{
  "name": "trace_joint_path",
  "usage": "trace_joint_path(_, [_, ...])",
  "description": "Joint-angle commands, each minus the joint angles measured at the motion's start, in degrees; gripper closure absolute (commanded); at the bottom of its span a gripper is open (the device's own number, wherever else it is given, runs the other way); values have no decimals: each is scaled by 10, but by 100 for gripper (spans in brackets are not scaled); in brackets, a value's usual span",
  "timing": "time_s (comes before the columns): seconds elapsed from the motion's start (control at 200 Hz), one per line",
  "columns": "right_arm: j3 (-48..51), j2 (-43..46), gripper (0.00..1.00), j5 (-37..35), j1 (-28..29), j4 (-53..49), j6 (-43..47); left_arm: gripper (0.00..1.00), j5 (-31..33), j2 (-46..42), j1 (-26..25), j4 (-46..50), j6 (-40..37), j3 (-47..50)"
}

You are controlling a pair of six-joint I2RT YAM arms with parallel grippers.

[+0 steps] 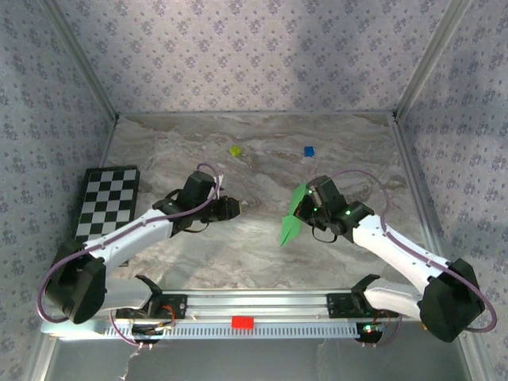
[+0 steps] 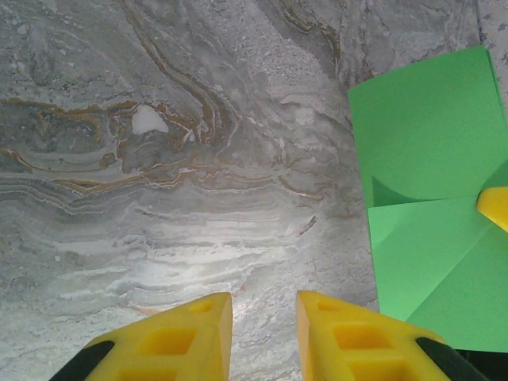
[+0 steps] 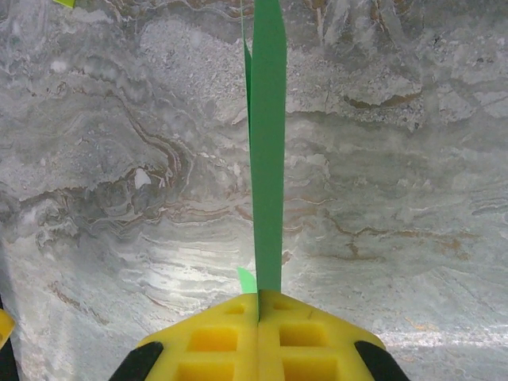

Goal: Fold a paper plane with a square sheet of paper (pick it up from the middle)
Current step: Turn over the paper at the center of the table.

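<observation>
My right gripper swings across toward the bare marble between both grippers next. It lowers the bright green paper point(image 1: 294, 216) there and releases it, as that part is empty.
The bright green paper point(image 1: 294, 216) is folded and held upright on edge above the marble table, right of centre. My right gripper point(image 1: 311, 200) is shut on it; in the right wrist view the paper point(image 3: 267, 151) rises as a thin vertical strip from between the closed yellow fingers point(image 3: 214, 337). In the left wrist view the paper point(image 2: 429, 198) shows its creased flat face at the right, with a yellow fingertip point(image 2: 494, 208) of the right gripper on it. My left gripper point(image 2: 264, 317) is open over bare marble, left of the paper and apart from it, also seen from above as the left gripper point(image 1: 232, 208).
A black-and-white checkerboard point(image 1: 109, 200) lies at the left edge. A tiny yellow-green block point(image 1: 235, 150) and a small blue block point(image 1: 309, 150) sit at the back. Patterned walls enclose the table point(image 1: 254, 246) on three sides.
</observation>
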State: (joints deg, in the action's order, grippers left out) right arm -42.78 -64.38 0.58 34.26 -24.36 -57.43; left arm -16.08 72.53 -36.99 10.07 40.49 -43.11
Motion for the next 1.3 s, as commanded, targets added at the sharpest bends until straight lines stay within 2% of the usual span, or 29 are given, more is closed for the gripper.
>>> trace_joint_path(0.0, [-25,0,98,-22,-2,-34,11,73,-9,-11,10,5,-7,11])
trace_joint_path(0.185, [-98,-29,98,-67,9,-97,96,74,13,-56,38,11,-3,45])
trace_joint_path(0.24, [-136,-52,98,-93,18,-146,127,74,21,-75,46,13,0,54])
trace_joint_path(0.305, [-188,-85,98,-147,39,-206,162,72,26,-100,61,20,1,64])
trace_joint_path(0.39, [-266,-138,98,-253,78,-299,192,68,28,-131,79,44,-6,69])
trace_joint_path(0.45, [-306,-175,99,-344,108,-362,191,66,31,-150,92,63,-11,74])
trace_joint_path(0.495, [-327,-205,99,-383,126,-396,193,65,30,-164,105,70,-12,81])
trace_joint_path(0.69, [-437,-379,99,-472,181,-550,131,61,42,-215,168,121,-21,90])
trace_joint_path(0.775, [-472,-452,99,-461,202,-559,137,61,56,-238,194,148,-12,93])
trace_joint_path(0.845, [-490,-494,99,-438,222,-527,149,60,69,-263,208,165,1,98])
trace_joint_path(0.965, [-496,-518,94,-363,242,-429,179,59,98,-304,224,202,11,102])
trace_joint_path(1.114, [-497,-532,87,-272,244,-340,191,56,90,-332,233,218,19,107])
trace_joint_path(1.159, [-495,-528,83,-241,243,-311,204,55,81,-333,233,216,21,108])
trace_joint_path(1.294, [-467,-488,60,-146,237,-209,238,53,38,-319,233,195,26,111])
